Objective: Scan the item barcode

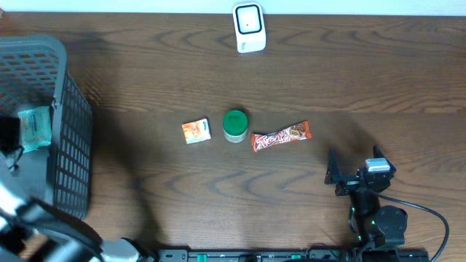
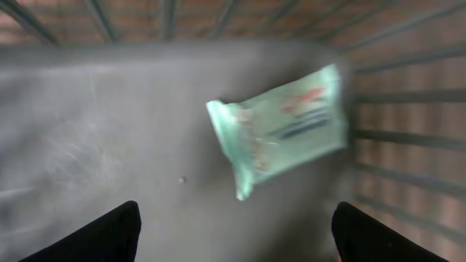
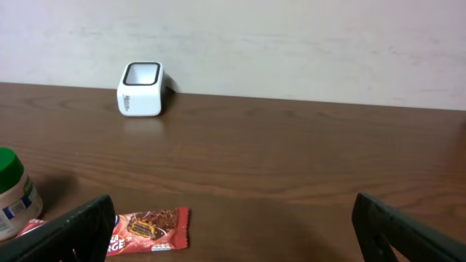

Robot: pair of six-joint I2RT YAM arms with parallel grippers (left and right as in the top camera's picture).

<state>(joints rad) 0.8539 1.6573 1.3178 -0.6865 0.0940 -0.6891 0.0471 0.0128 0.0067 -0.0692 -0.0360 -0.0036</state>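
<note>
The robot will next move its left gripper down and slightly outward, onto the near edge of the green wipes packet.
A pale green packet [image 2: 284, 127] lies blurred inside the dark mesh basket [image 1: 73, 145], free of my left gripper [image 2: 233, 236], whose black fingers [image 2: 109, 236] stand wide apart and empty below it. In the overhead view the green packet [image 1: 34, 127] shows by the basket's right wall. The white barcode scanner [image 1: 249, 28] stands at the table's far edge, also seen as the scanner [image 3: 140, 89] from the right wrist. My right gripper [image 1: 354, 167] is open and empty at the front right, the right gripper [image 3: 240, 233] pointing toward the scanner.
An orange box [image 1: 196, 132], a green-lidded jar [image 1: 234, 125] and a red candy bar [image 1: 281, 136] lie in a row mid-table. The candy bar [image 3: 149, 227] lies just ahead-left of my right fingers. The basket's mesh wall [image 2: 408, 109] rises to the right of the packet.
</note>
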